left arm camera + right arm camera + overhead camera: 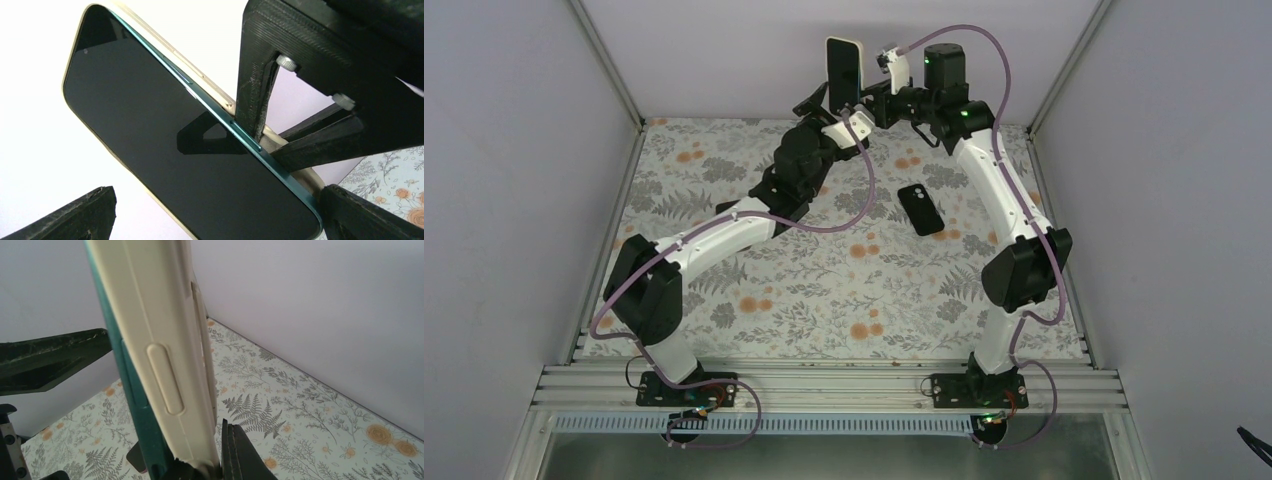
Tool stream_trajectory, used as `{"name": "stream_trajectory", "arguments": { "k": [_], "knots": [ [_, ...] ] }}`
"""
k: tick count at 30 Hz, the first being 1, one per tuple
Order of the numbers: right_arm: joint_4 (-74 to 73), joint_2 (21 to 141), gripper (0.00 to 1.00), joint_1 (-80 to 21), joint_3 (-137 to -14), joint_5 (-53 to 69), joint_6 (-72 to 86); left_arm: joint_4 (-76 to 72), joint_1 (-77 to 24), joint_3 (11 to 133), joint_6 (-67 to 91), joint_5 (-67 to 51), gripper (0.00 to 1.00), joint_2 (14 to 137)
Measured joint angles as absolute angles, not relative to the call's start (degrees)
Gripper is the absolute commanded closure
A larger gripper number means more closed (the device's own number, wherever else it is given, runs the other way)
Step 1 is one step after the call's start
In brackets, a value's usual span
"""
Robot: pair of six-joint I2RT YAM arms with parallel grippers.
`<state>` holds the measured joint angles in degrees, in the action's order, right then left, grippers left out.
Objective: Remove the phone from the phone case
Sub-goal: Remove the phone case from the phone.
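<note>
My right gripper is to pull the case off the phone, lower it back to the mat beside the black shell (921, 208) and release it, as that lies below and back.
The phone (844, 68), with a black glass front (175, 145) and a teal edge (135, 405), is held upright in the air near the back wall. A pale cream case (160, 340) wraps its back, and its rim (195, 70) stands off the teal edge along one long side. My left gripper (836, 105) is wide open near the phone's lower end. My right gripper (879, 90) is shut on the cream case's edge (220, 460), and its fingers (255, 100) show beside the phone. A thin black phone-sized shell (921, 208) lies flat on the mat, apart from both grippers.
A floral mat (824, 290) covers the table. Grey walls stand at the back and both sides, and the back wall (724, 60) is close behind the raised phone. A metal rail (824, 385) runs along the near edge.
</note>
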<state>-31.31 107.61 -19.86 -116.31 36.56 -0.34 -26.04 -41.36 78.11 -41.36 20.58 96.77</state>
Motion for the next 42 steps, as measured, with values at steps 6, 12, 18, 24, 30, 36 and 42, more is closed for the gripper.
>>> {"name": "stream_trajectory", "arguments": {
  "k": [6, 12, 18, 24, 30, 36, 42],
  "knots": [
    [-30.2, 107.6, 0.97, -19.9, -116.3, 36.6, -0.3, -28.8, -41.6, 78.1, -42.4, 22.9, 0.03, 97.5],
    [-26.5, 107.6, 0.97, -19.9, -115.9, 36.4, -0.3, -45.7, -42.7, 76.5, -53.5, 28.8, 0.01, 101.7],
    [-23.2, 106.6, 0.97, -19.9, -112.8, 37.1, -0.1, -59.5, -42.4, 75.0, -63.4, 31.0, 0.04, 105.1],
    [-23.3, 106.1, 0.97, -20.9, -112.6, 39.6, 0.1, -74.1, -42.5, 69.8, -72.3, 29.8, 0.22, 105.6],
    [-25.8, 105.8, 0.97, -20.9, -112.8, 44.4, -1.7, -81.7, -43.1, 66.8, -75.9, 27.3, 0.44, 107.2],
    [-30.7, 105.8, 0.97, -19.8, -112.7, 47.2, -4.8, -86.2, -44.7, 67.2, -78.9, 26.7, 0.59, 111.4],
    [-32.1, 105.8, 0.97, -19.3, -112.7, 47.5, -6.5, -87.5, -45.3, 68.6, -80.5, 26.8, 0.73, 113.8]
  ]
}}
